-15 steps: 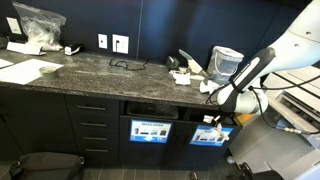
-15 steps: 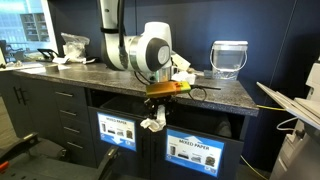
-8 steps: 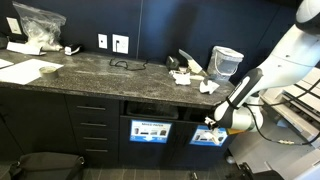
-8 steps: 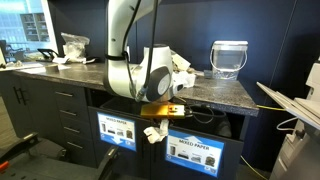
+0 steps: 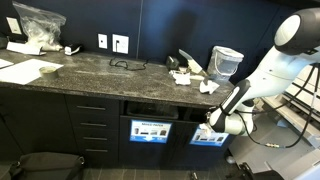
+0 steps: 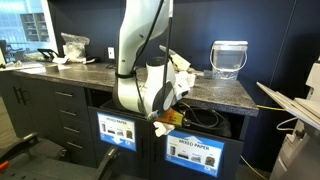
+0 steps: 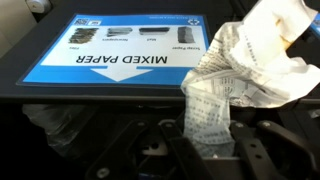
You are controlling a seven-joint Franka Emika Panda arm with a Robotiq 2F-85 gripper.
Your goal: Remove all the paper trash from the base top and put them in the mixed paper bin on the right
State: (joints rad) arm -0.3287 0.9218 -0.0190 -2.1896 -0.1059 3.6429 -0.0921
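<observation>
Next, my gripper turns and moves down and outward into the bin's dark slot [image 7: 135, 112], which lies below and outward of it, to release the scrap hanging by the label [image 7: 120, 45].
My gripper [image 7: 208, 140] is shut on a piece of paper trash [image 7: 245, 60], a crumpled white printed scrap that hangs between the fingers [image 7: 150, 150]. It sits close in front of the mixed paper bin's blue label [image 7: 120, 45]. In both exterior views the gripper [image 5: 212, 124] [image 6: 164, 122] is below the edge of the base top [image 5: 90, 70] [image 6: 215, 92], at the bin [image 5: 210, 137] [image 6: 194, 150] and its dark slot [image 6: 205, 118]. More paper scraps [image 5: 190, 72] [image 6: 182, 75] lie on the base top.
The twin bin [image 5: 150, 131] [image 6: 118, 131] stands beside the mixed paper bin. On the counter are a clear plastic bag [image 5: 38, 22], flat white sheets [image 5: 28, 70], a black cable [image 5: 125, 65] and a clear container [image 5: 226, 62] [image 6: 229, 58]. A column of drawers [image 5: 92, 125] is in the cabinet front, beside the bins.
The arm has come down from counter-edge height to the front of the mixed paper bin, carrying the scrap. The gripper has stayed shut on it.
</observation>
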